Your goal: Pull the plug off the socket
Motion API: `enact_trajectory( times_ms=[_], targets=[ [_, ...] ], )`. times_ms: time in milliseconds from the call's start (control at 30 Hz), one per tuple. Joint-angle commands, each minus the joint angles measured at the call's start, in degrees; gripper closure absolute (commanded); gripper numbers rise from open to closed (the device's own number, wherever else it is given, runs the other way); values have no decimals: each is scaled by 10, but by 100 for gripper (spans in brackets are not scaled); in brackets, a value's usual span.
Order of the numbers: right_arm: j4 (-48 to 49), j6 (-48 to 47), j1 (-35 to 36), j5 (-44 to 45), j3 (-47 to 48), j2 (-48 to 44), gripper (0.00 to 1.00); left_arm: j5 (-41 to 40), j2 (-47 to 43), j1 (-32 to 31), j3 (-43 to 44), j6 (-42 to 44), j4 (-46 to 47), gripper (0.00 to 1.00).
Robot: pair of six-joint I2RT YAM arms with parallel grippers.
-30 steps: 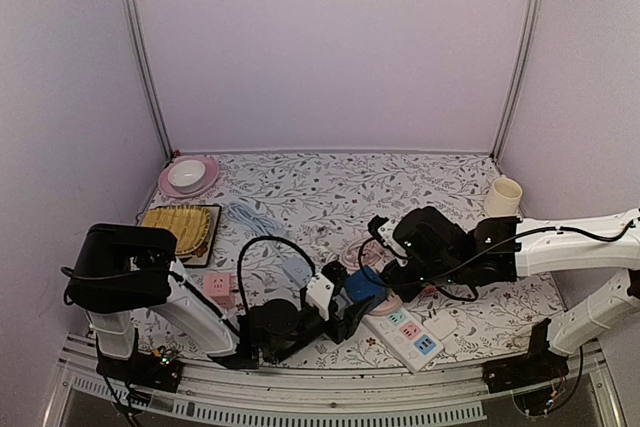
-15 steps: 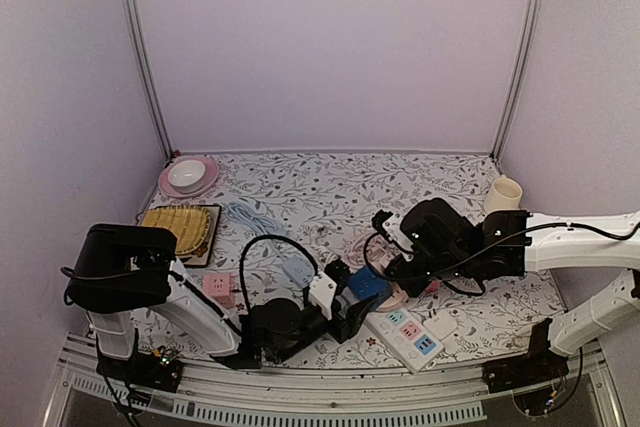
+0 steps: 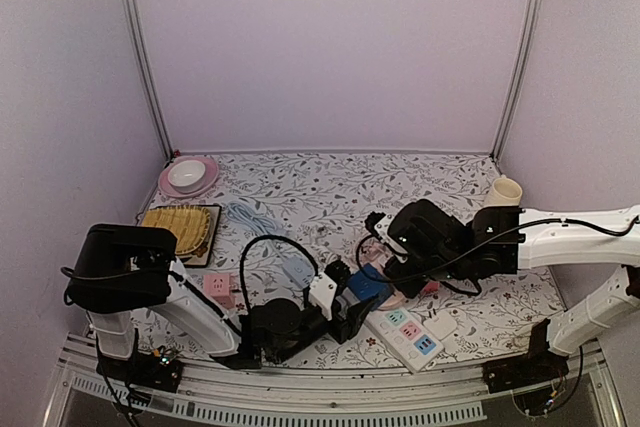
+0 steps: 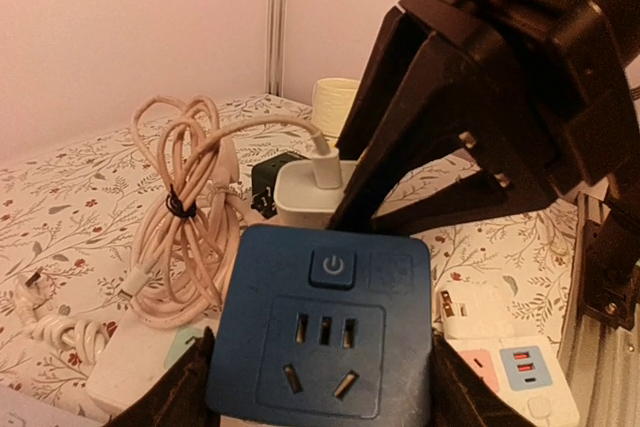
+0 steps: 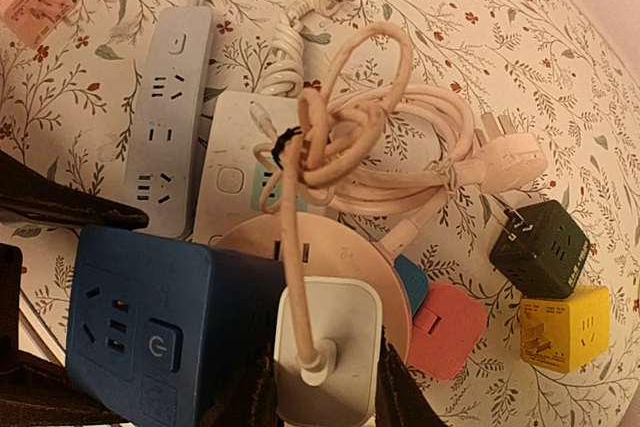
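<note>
My left gripper holds the socket, so my right gripper should next pull outward and then down, and release the plug on bare tabletop by the dark green cube (image 3: 394, 201) (image 5: 593, 165).
A dark blue cube socket (image 4: 330, 332) with a power button is held between my left gripper's (image 4: 318, 372) dark fingers (image 4: 185, 392). It also shows in the top view (image 3: 368, 285) and the right wrist view (image 5: 140, 332). A white plug (image 5: 325, 347) with a bundled pink cable (image 5: 350, 147) sits against the cube's far side (image 4: 305, 195). Its prongs are hidden. My right gripper (image 5: 325, 382) is shut on the plug, one finger (image 5: 400, 392) on each side. In the top view the left gripper (image 3: 352, 305) and right gripper (image 3: 385, 272) meet at the cube.
A round pink socket (image 5: 340, 257) lies under the plug. Around it are a grey power strip (image 5: 165, 117), a white square socket (image 5: 235, 162), and dark green (image 5: 540, 247), yellow (image 5: 565, 327) and red (image 5: 445, 332) cubes. A white strip (image 3: 410, 332), cup (image 3: 505, 195) and plate (image 3: 188, 175) are farther off.
My right arm has risen slightly, still shut on the white plug. My left gripper has held the blue cube nearly still.
</note>
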Motion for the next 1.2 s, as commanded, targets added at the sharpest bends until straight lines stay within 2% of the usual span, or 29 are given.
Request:
enact_trajectory(
  times_ms=[0, 100, 200, 367, 500, 633, 733, 833, 1167],
  targets=[
    [151, 2, 28, -92, 63, -53, 96, 17, 24, 7, -3, 12, -80, 85],
    [154, 14, 5, -129, 65, -61, 96, 16, 23, 7, -5, 12, -78, 85],
    [157, 16, 13, -166, 74, -48, 96, 14, 21, 7, -10, 11, -71, 85],
    [158, -3, 88, -116, 86, -8, 96, 14, 18, 7, -17, 10, -60, 85],
    [158, -13, 96, -96, 82, 19, 97, 16, 18, 6, -18, 11, -61, 85],
    [173, -18, 93, -62, 76, 1, 97, 18, 17, 6, -19, 11, -61, 85],
    [198, -28, 58, -99, 66, -28, 97, 20, 19, 5, -17, 14, -60, 85],
    [200, -26, 28, -97, 63, -36, 96, 19, 20, 5, -15, 15, -61, 85],
    [214, 63, -121, -136, -38, -86, 96, 18, 17, 4, -20, 13, -56, 82]
  ],
)
